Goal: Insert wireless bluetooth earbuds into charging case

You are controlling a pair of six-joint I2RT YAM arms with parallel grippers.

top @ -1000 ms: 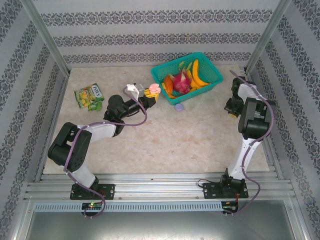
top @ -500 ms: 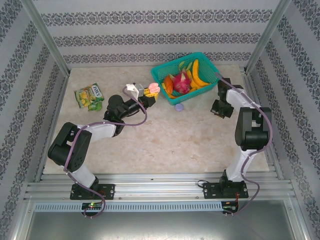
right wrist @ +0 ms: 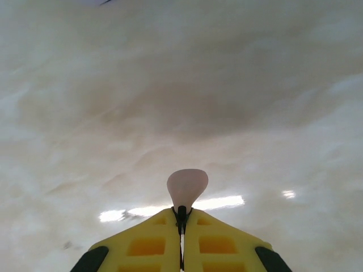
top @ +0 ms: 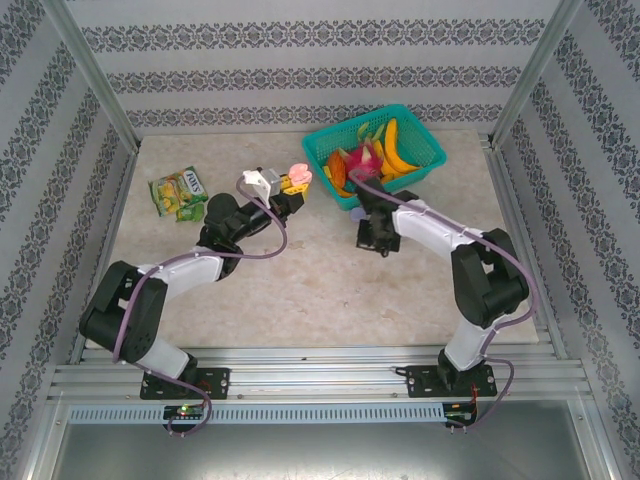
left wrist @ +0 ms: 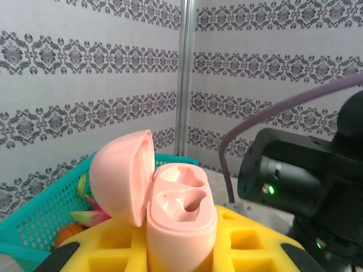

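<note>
Next I need to carry my right gripper toward the case's side and down to release the stem, as bare marble tabletop lies below it, back from the basket.
My left gripper (left wrist: 181,252) is shut on the base of a pale pink charging case (left wrist: 181,218), held upright. Its lid (left wrist: 121,177) is hinged open to the left and both moulded wells are empty. From the top view, this gripper (top: 291,184) and the case (top: 298,172) sit just left of the basket. My right gripper (right wrist: 181,220) is shut on the stem of a pale pink earbud (right wrist: 187,186), whose rounded head pokes out past the fingertips over the marble tabletop. The right gripper (top: 372,238) hovers in front of the basket, to the right of the case.
A teal basket (top: 355,121) of toy fruit stands at the back centre; its mesh wall (left wrist: 34,224) shows behind the case. A green snack packet (top: 178,192) lies at the back left. Patterned walls and metal posts enclose the table.
My right arm has swung from the table's right side to the middle, in front of the basket. The left gripper with the case has shifted slightly back and left.
</note>
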